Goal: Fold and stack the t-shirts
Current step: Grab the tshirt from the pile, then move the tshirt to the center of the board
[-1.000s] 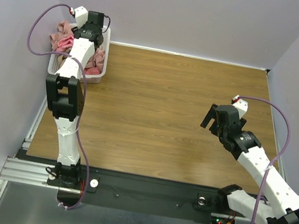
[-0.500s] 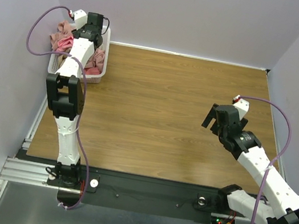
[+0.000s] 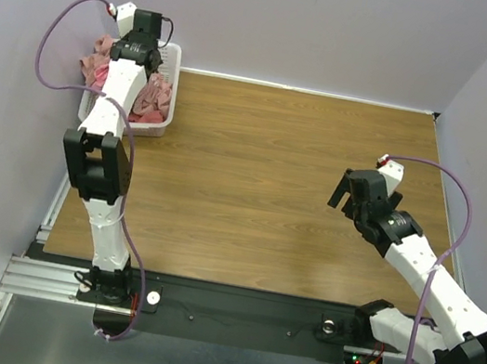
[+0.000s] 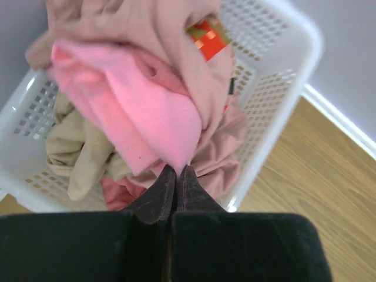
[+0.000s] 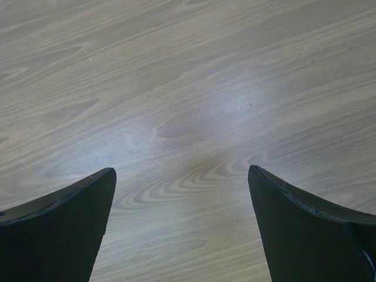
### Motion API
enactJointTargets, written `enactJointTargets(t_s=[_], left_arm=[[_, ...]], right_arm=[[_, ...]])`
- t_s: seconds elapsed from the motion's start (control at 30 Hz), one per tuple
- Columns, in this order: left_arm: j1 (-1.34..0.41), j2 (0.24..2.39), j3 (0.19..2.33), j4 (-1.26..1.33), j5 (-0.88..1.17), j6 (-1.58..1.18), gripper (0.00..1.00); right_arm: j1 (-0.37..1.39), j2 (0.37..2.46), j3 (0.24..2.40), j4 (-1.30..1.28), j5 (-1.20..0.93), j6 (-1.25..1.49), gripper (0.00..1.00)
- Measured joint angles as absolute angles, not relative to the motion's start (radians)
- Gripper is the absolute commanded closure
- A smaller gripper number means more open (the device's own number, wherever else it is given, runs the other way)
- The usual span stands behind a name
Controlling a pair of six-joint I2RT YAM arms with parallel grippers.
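Observation:
The bare middle of the table is back from my left gripper, to its right in the top view. I will lift the salmon-pink t-shirt clear, swing it there and release it.
A heap of t-shirts (image 3: 155,97) fills the white lattice basket (image 3: 161,120) at the table's far left corner. In the left wrist view a bright salmon-pink t-shirt (image 4: 147,111) lies on top. A dusty pink one (image 4: 176,35) is draped behind it, a tan one (image 4: 70,147) lies to the left, and a rose one (image 4: 226,147) sits low on the right. My left gripper (image 4: 177,170) hangs over the basket, shut on a fold of the salmon-pink t-shirt. My right gripper (image 5: 182,173) stands open above bare wood at mid-right (image 3: 347,193), holding nothing.
A red patterned item (image 4: 208,38) peeks out under the dusty pink shirt. The basket's rim (image 4: 282,76) runs close on the right of my left fingers. Lavender walls enclose the wooden table (image 3: 262,185) on three sides.
My left gripper has shut on the salmon-pink t-shirt, and the left arm has shifted slightly back and left over the basket. The right arm has stayed in place.

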State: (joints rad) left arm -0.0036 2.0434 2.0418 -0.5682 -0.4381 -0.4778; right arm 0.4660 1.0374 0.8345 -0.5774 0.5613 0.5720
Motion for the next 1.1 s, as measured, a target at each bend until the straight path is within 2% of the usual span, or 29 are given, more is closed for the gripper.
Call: enactJointTargets(t_s=[0.17,0.27,0.37,0.47,0.57,0.7,0.87,1.1], left_arm=[[-0.070,1.823,2.000,-0.549,-0.395,-0.409,1.00],[-0.114,1.619,1.975,-0.491,-0.358,-0.373,1.00],[-0.121,1.449,2.026,-0.416,-0.311,-0.352,1.00],[-0.113,1.381,2.144,-0.336,-0.267,-0.347,1.00],[-0.111,1.371,2.250,-0.286,-0.205,-0.352,1.00],[-0.151,1.351,2.275,-0.224,-0.070,-0.375,1.00],[-0.324,1.359,2.161,-0.199,0.045,-0.381,1.00],[-0.616,1.427,1.927,-0.234,0.024,-0.360,1.00]], right_arm=[[0.466,1.042,0.834,-0.577,0.547,0.572,0.00],[0.466,1.039,0.834,-0.577,0.526,0.572,0.00],[0.466,1.023,0.834,-0.577,0.511,0.572,0.00],[0.466,1.002,0.834,-0.577,0.499,0.572,0.00],[0.466,0.987,0.834,-0.577,0.487,0.571,0.00],[0.466,0.973,0.834,-0.577,0.487,0.572,0.00],[0.466,0.931,0.834,-0.578,0.513,0.582,0.00],[0.466,0.850,0.839,-0.578,0.531,0.596,0.00]])
